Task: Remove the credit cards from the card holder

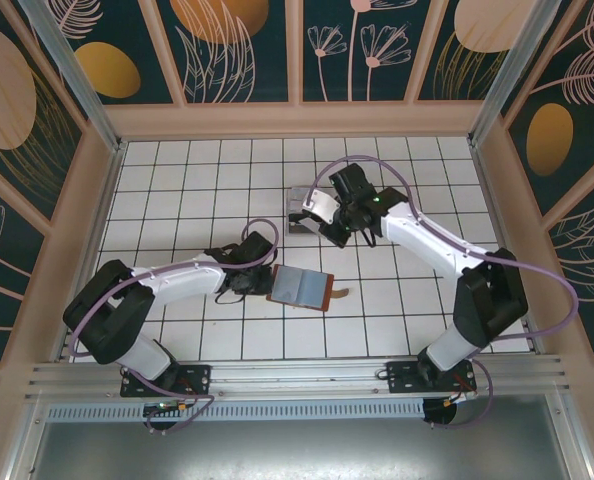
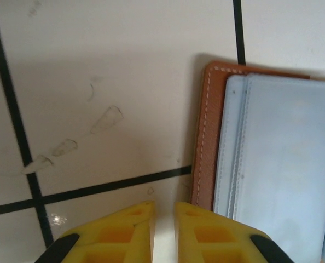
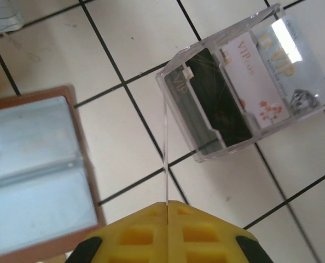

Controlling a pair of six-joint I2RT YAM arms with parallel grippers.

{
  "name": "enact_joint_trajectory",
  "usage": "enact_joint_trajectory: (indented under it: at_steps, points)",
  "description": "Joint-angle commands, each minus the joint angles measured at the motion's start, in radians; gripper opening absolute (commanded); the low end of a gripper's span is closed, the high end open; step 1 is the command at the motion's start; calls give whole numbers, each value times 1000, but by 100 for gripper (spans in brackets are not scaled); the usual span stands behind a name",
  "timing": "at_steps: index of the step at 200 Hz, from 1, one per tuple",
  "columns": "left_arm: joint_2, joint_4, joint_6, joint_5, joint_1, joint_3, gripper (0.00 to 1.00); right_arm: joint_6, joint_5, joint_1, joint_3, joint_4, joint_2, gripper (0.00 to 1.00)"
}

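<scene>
The stand lies at an angle to the card I hold. My right gripper moves outward with a turn next, then down to the white VIP card's slot (image 1: 299,206) (image 3: 254,80) and releases.
The card holder (image 1: 301,287) lies open on the tiled table, grey-blue lining up, with its brown tab (image 1: 339,294) at the right. My left gripper (image 2: 163,205) is shut, with only a sliver between its tips and nothing in them, at the holder's left brown edge (image 2: 205,137). My right gripper (image 3: 167,204) is shut on a thin credit card (image 3: 166,159) seen edge-on, held above the table beside a clear stand (image 3: 206,150). In the stand are several credit cards: a dark one (image 3: 217,104), a white VIP one (image 3: 255,82) and a grey one (image 3: 179,93).
The clear stand (image 1: 300,218) sits behind the card holder, near mid-table. Wooden walls (image 1: 287,118) ring the white tiled table on three sides. The arms' bases stand along the near rail (image 1: 297,378).
</scene>
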Motion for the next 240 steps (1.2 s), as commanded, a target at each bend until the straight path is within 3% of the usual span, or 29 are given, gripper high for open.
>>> enact_joint_trajectory:
  at_steps: [1, 15, 47, 132, 240]
  points:
    - [10, 9, 58, 91, 2, -15, 18, -165, 55, -10, 67, -81, 57, 0]
    - [8, 21, 78, 146, 2, -20, 17, -197, 53, -21, 104, -89, 85, 0]
    - [-4, 16, 83, 157, 2, -26, 17, -261, 46, -41, 180, -81, 147, 0]
    - [-53, -49, 50, 18, 2, 0, 20, -378, 37, -56, 497, -269, 378, 0]
    - [-45, -73, 34, -12, 3, 11, 21, -449, 71, -57, 712, -377, 566, 0]
